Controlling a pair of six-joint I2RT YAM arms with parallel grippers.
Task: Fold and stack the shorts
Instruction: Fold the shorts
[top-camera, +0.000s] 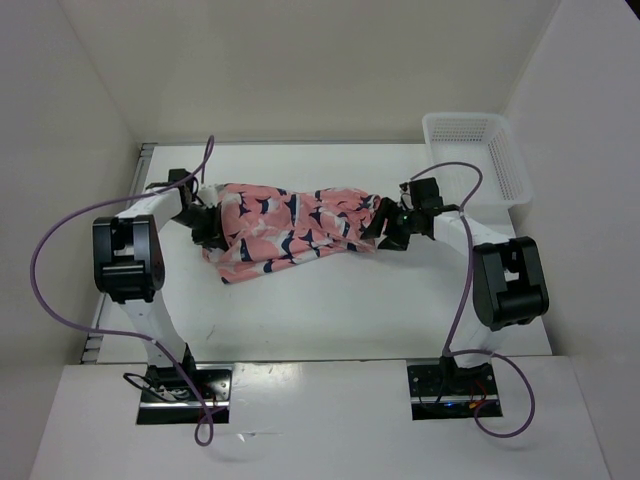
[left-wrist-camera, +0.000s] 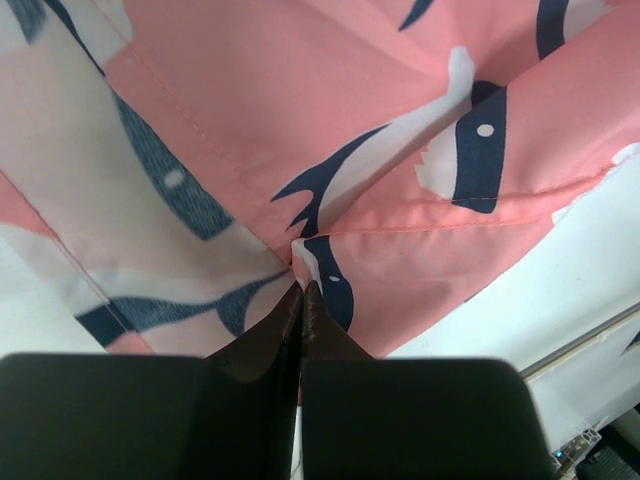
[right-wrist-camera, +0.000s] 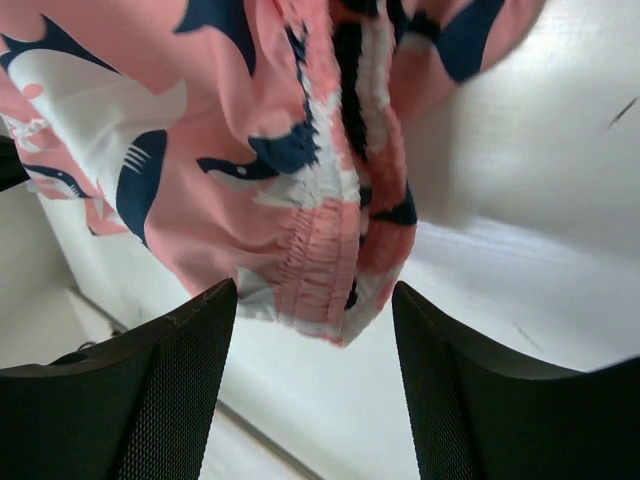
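The waistband's gathered end (top-camera: 368, 246) (right-wrist-camera: 322, 298) already hangs just ahead of the open gap between the fingers. Next, my right gripper eases onto that end and closes both fingers on the fabric.
The coral-pink shorts (top-camera: 290, 228) with navy and white whale shapes lie stretched across the middle of the table between my two grippers. My left gripper (top-camera: 207, 228) is at their left end, shut on a pinch of the fabric; in the left wrist view (left-wrist-camera: 302, 287) the fingertips meet on a fold of the shorts (left-wrist-camera: 330, 130). My right gripper (top-camera: 388, 228) is at their right end and open. In the right wrist view (right-wrist-camera: 314, 295) the gathered elastic waistband (right-wrist-camera: 325, 250) hangs just ahead of the gap between the fingers, apart from both pads.
A white plastic mesh basket (top-camera: 478, 152) stands at the back right corner of the table. Purple cables loop from both arms. White walls close in the table at the back and sides.
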